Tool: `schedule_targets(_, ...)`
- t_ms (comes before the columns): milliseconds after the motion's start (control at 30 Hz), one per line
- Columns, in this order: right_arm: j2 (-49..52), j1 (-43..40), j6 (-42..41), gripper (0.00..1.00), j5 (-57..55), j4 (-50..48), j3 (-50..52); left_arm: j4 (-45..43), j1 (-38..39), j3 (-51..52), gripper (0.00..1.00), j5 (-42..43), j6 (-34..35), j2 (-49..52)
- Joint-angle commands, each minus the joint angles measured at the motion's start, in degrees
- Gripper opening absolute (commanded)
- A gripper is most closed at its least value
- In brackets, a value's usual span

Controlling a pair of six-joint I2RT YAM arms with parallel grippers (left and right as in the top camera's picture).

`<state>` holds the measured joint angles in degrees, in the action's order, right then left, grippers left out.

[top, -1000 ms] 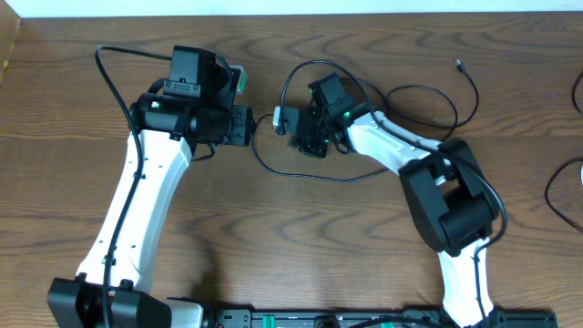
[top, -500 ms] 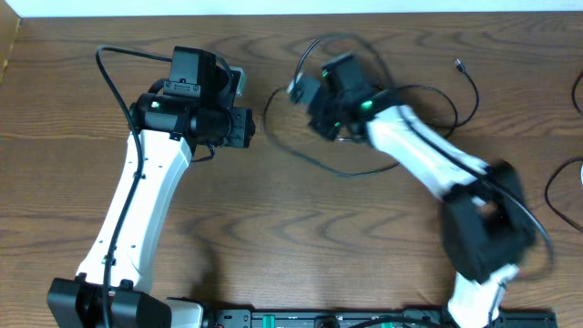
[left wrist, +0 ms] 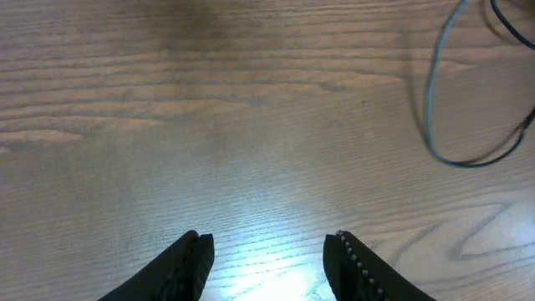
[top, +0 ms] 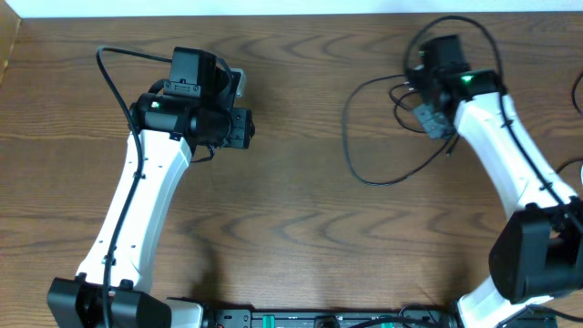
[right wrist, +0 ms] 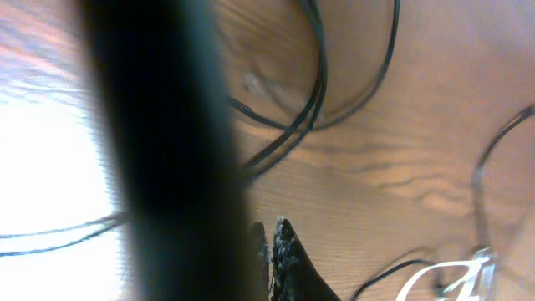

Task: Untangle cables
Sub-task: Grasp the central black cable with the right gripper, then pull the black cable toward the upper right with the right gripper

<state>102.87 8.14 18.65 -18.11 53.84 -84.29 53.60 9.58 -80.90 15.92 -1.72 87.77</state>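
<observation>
My right gripper brings the thin black cable down to the wood beside the loop's far end next, since the cable is still held above the table.
A thin black cable hangs in a wide loop over the table at the right. One end rises to my right gripper, which is shut on it and holds it near the far right of the table. In the right wrist view the jaws are pressed together, and black cable strands curve over the wood beyond them. A white cable shows at the lower right there. My left gripper is open and empty above bare wood. The cable loop lies far to its right.
Another black cable curves at the table's right edge. A thick blurred black wire crosses close in front of the right wrist camera. The table's far edge runs along the top.
My right gripper has swung from the table's middle to the far right, dragging the black cable loop with it. The left arm has not moved.
</observation>
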Motion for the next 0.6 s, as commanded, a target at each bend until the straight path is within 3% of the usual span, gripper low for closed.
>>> schedule_targets(0, 3.4, -3.6, -3.4, 0.01, 3.9, -0.3, 0.6, 0.3, -0.3, 0.2, 0.49, -0.5, -0.8, 0.2)
schedule_targets(300, 12.3, -7.0, -3.4, 0.01, 10.8, -1.5, 0.6, 0.4, -0.3, 0.2, 0.49, -0.5, -0.8, 0.2)
schedule_targets(367, 14.8, -7.0, -3.4, 0.07, 16.5, -1.6, 0.6, 0.4, -0.3, 0.2, 0.49, -0.5, -0.8, 0.2)
schedule_targets(400, 16.2, -6.8, -3.4, 0.20, 19.9, -1.9, 0.6, 0.5, -0.3, 0.2, 0.49, -0.5, -0.8, 0.2)
schedule_targets(433, 17.5, -6.6, -3.5, 0.46, 23.3, -2.4, 0.6, 0.5, -0.3, 0.2, 0.49, -0.5, -0.8, 0.2)
schedule_targets(467, 18.4, -6.4, -4.1, 0.65, 25.7, -3.2, 0.6, 0.5, -0.3, 0.2, 0.49, -0.5, -0.8, 0.2)
schedule_targets(500, 19.4, -6.1, -6.1, 0.78, 27.9, -4.5, 0.6, 0.5, -0.3, 0.2, 0.49, -0.5, -0.8, 0.2)
schedule_targets(567, 20.4, -5.6, -11.7, 0.90, 29.5, -7.2, 0.6, 0.5, -0.3, 0.2, 0.49, -0.5, -0.8, 0.2)
